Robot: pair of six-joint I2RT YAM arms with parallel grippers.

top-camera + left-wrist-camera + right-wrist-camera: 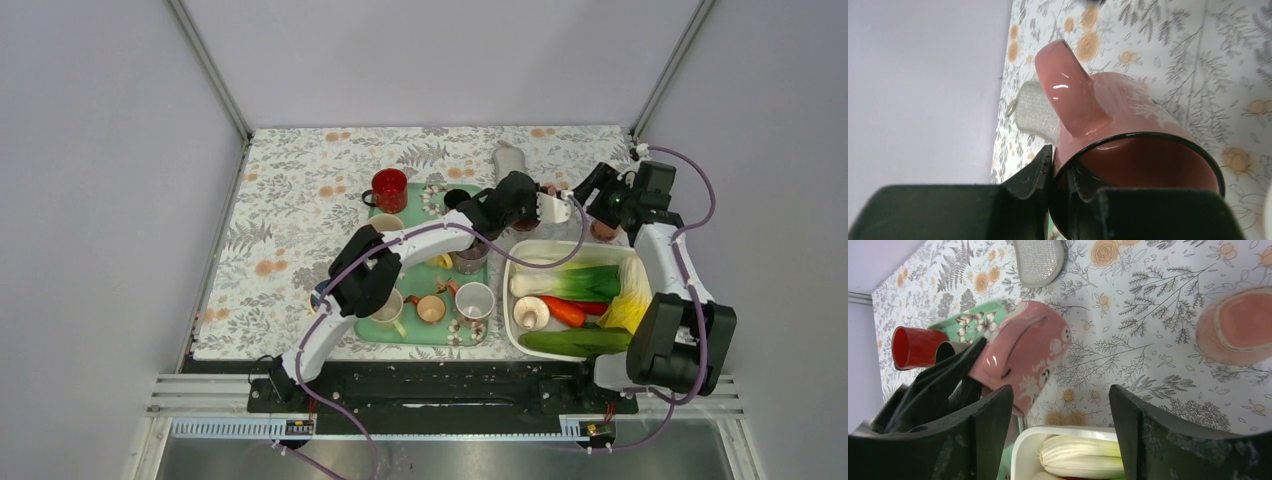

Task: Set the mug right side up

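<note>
My left gripper will go left in the top view, then down over the tray's far end, into free space beside the red mug.
My left gripper is shut on the rim of a pink flowered mug, with one finger inside the opening and one outside. The mug is held tilted on its side above the floral table, with its handle uppermost in the left wrist view. In the right wrist view the mug hangs left of my open right gripper, close to the left finger, with nothing between the fingers. From above, the right gripper faces the left one.
A second pink cup stands base up on the table. A white tub of vegetables lies below the grippers. A green tray holds several cups, with a red mug at its back corner. A grey pad lies at the back.
</note>
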